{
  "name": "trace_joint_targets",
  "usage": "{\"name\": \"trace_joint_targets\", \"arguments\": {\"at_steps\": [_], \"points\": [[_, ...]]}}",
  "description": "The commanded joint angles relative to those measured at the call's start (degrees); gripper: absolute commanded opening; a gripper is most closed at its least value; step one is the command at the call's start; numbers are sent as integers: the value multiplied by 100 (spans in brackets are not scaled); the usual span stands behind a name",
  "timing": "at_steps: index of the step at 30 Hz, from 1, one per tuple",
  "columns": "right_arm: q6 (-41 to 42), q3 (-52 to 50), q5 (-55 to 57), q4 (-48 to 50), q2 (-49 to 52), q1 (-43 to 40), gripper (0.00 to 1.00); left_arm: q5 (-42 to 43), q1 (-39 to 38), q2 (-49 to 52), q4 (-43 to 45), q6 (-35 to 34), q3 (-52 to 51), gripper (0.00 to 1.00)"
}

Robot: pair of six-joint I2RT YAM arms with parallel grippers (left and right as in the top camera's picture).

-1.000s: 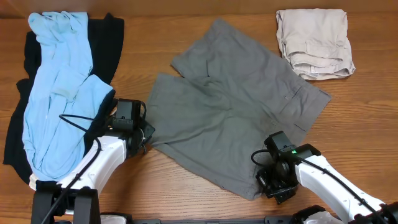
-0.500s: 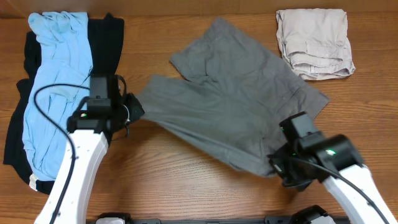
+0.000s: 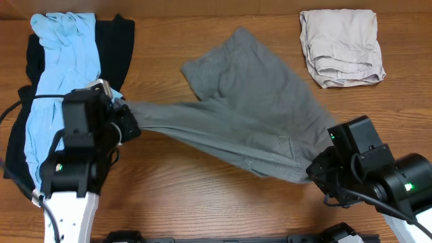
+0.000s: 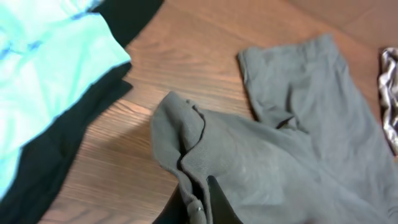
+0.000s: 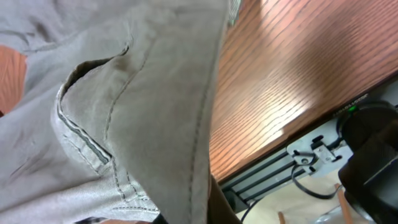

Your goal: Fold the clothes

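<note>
The corner in my left gripper should move away from my base and down toward the shorts' far leg next. Then my left gripper should open.
The mid-grey shorts are stretched across the middle of the wooden table, their near edge lifted between both arms. My left gripper is shut on the shorts' left corner, beside the light blue garment that lies on the black garment. My right gripper is shut on the shorts' right corner by a stitched pocket. The far leg of the shorts still rests on the table.
A folded beige garment lies at the back right. The light blue garment and black garment fill the left side. The table's front edge and a metal rail sit close under the right gripper.
Both grippers have risen and moved apart with the shorts' near corners, pulling the cloth taut and off the table. The left gripper moved further left, the right one further right.
</note>
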Motion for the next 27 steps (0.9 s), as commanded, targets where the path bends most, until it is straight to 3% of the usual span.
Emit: {"name": "trace_joint_targets", "arguments": {"at_steps": [1,10,20,27], "points": [[-46,120,221,-138,-96,-26,4,-745,199,-348,-90,273,286,4],[496,-101,944,-133,223,-37,4,-199,116,17,409,269,289,4],[789,-527,1314,48,772,-109,4,-136,-516,1941,2710,264,289,4],[656,-852,1445,409,870,-822,5,-146,-699,2931,4448,22,289,4]]}}
